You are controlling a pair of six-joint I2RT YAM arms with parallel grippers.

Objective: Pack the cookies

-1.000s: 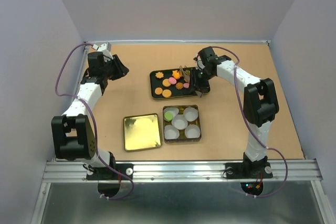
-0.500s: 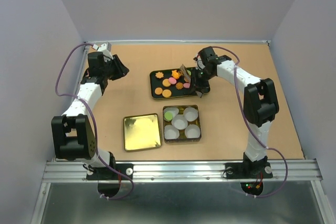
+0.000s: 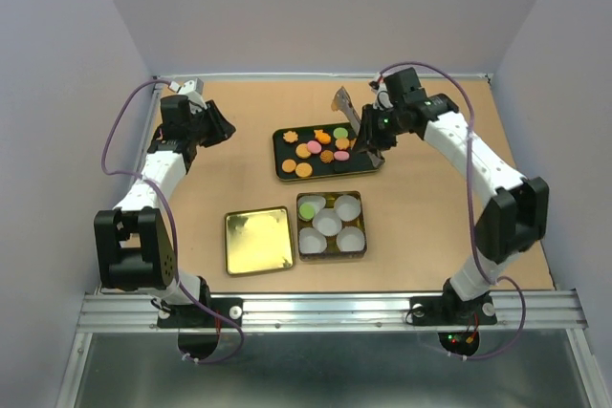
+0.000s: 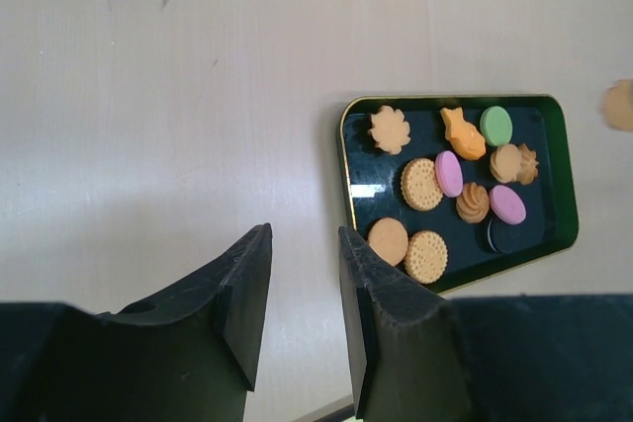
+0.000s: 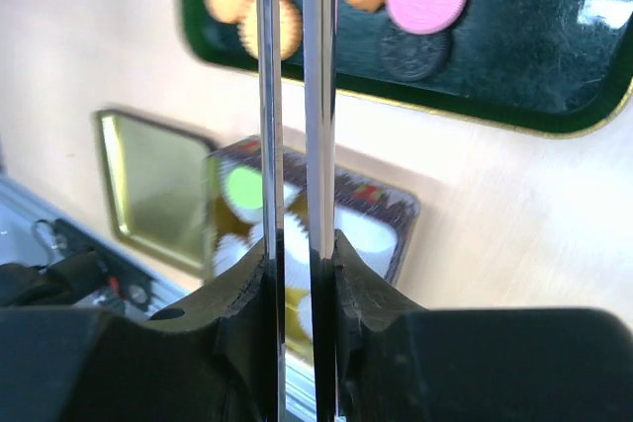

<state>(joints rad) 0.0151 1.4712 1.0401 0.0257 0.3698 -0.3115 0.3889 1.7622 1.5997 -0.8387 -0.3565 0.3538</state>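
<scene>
I will next move my right gripper back and down, carrying the cookie in the tongs over the far cup away from the gold lid, and release the cookie there, because that cup is empty.
Several cookies (image 3: 318,148), orange, pink and green, lie on a dark green tray (image 3: 287,171); the left wrist view shows them too (image 4: 422,184). One green cookie (image 3: 307,209) sits in a white paper cup in the square tin (image 3: 332,251). My right gripper (image 3: 371,133) is shut on metal tongs (image 3: 346,107), raised over the tray's right end. In the right wrist view the tong blades (image 5: 318,96) run up out of frame, tips hidden. A blurred orange piece (image 4: 619,106) shows beyond the tray. My left gripper (image 3: 224,127) is open and empty, left of the tray.
The tin's gold lid (image 3: 258,240) lies flat to the left of the tin. The other paper cups (image 3: 329,223) in the tin hold nothing I can see. Grey walls close in the table on three sides. A metal rail (image 3: 325,311) runs along the near edge.
My right arm has lifted and swung back to the right, raising the tongs off the tray. The left arm has not moved.
</scene>
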